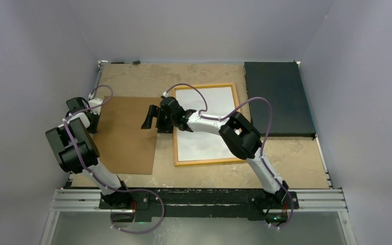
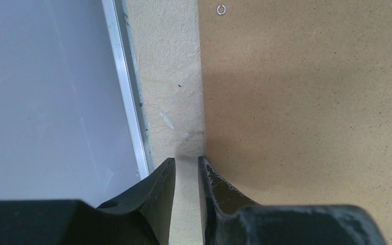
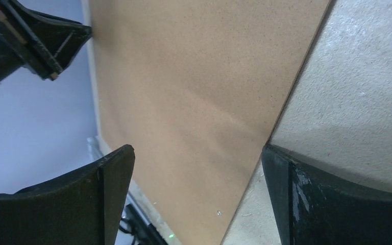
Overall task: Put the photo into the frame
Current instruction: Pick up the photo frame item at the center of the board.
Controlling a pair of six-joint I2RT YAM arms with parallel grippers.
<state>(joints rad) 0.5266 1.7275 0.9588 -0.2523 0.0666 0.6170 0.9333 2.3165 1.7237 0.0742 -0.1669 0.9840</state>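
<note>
The board's frame-side edge lies beside the right gripper's finger nearer the frame, so the right gripper will move toward the frame while tilting level and close on that edge.
The frame, a thin wood-yellow border, lies flat at the table's centre. Inside it lies the photo, plain white side up. My right arm reaches across the frame. Its gripper is open wide, left of the frame, above the right edge of the brown backing board. My left gripper is at that board's left edge. Its jaws stand a narrow gap apart, only bare table showing between them. The right finger is against the board's edge.
A dark rectangular mat lies at the back right. Grey walls enclose the table on three sides, and a metal rail runs along its left rim close to my left gripper. A small metal ring sits on the backing board.
</note>
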